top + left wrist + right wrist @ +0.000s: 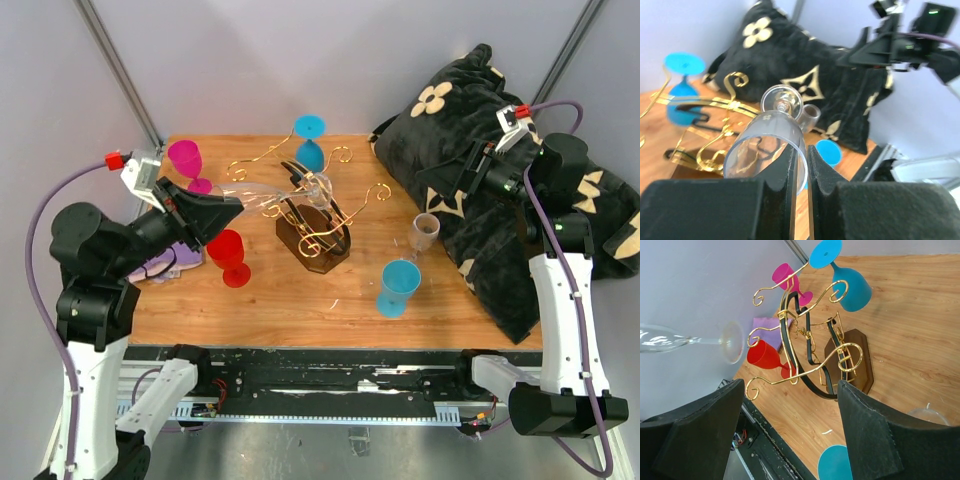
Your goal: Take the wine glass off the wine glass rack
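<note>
Next, my left gripper swings to bare tabletop beside the standing blue glass [345, 301], tilts downward, lowers and releases, as that's below, to the right in the top view.
My left gripper [228, 208] is shut on the rim of a clear wine glass [270, 193], held lying sideways with its foot toward the wine glass rack [312, 228]. In the left wrist view the fingers [785, 170] pinch the bowl's wall [765, 142]. The rack has gold wire arms and a dark wooden base. In the right wrist view the clear glass's foot [732, 342] sits just beside the scroll ends of the rack [805, 340]; I cannot tell if they touch. A blue wine glass [310, 140] hangs on the rack's far side. My right gripper [468, 172] is open and empty, off to the right.
A magenta glass [187, 163], a red glass [230, 257], a blue glass [398, 287] and a clear brownish glass [426, 232] stand on the wooden table [300, 310]. A black cushion with gold flowers [470, 120] fills the right side. A purple cloth [160, 265] lies at the left.
</note>
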You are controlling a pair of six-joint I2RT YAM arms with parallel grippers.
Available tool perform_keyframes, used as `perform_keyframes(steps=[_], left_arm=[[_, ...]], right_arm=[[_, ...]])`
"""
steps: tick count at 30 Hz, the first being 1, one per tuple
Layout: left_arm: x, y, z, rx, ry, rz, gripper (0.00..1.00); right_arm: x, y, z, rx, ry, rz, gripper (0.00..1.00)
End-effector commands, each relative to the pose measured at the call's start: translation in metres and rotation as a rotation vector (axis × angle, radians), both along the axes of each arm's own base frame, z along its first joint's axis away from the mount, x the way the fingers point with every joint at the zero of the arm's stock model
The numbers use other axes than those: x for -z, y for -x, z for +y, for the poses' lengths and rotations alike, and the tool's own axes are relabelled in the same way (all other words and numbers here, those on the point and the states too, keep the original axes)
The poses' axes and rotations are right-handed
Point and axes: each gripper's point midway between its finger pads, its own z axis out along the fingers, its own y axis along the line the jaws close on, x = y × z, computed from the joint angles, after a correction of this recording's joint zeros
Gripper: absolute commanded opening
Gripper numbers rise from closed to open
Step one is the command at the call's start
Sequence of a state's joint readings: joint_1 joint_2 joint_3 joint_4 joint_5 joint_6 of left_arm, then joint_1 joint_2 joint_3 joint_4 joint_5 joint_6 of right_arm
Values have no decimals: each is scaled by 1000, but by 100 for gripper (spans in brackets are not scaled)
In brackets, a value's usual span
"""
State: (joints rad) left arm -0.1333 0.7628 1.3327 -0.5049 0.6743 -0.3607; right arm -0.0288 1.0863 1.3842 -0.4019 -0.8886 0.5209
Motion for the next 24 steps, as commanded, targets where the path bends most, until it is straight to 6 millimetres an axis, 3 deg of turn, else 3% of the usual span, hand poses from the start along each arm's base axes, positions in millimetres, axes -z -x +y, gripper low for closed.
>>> perform_keyframes(steps=[1,6,15,20,24], left_arm=[[-37,44,-21,223,70,-152,1],[-26,64,-31,355,77,-115,1],[50,29,-28,265,-151,176,0],[76,29,-42,286,-224,249,1],[115,19,-52,244,-330,344,0]], right_arm=[[-5,2,-4,14,13,-33,76],[-6,1,-5,20,20,-30,76],[-5,-3,-9,55,32,-20,76],[-1,-6,-10,59,28,-5,75],[2,-7,-10,59,28,-2,75]])
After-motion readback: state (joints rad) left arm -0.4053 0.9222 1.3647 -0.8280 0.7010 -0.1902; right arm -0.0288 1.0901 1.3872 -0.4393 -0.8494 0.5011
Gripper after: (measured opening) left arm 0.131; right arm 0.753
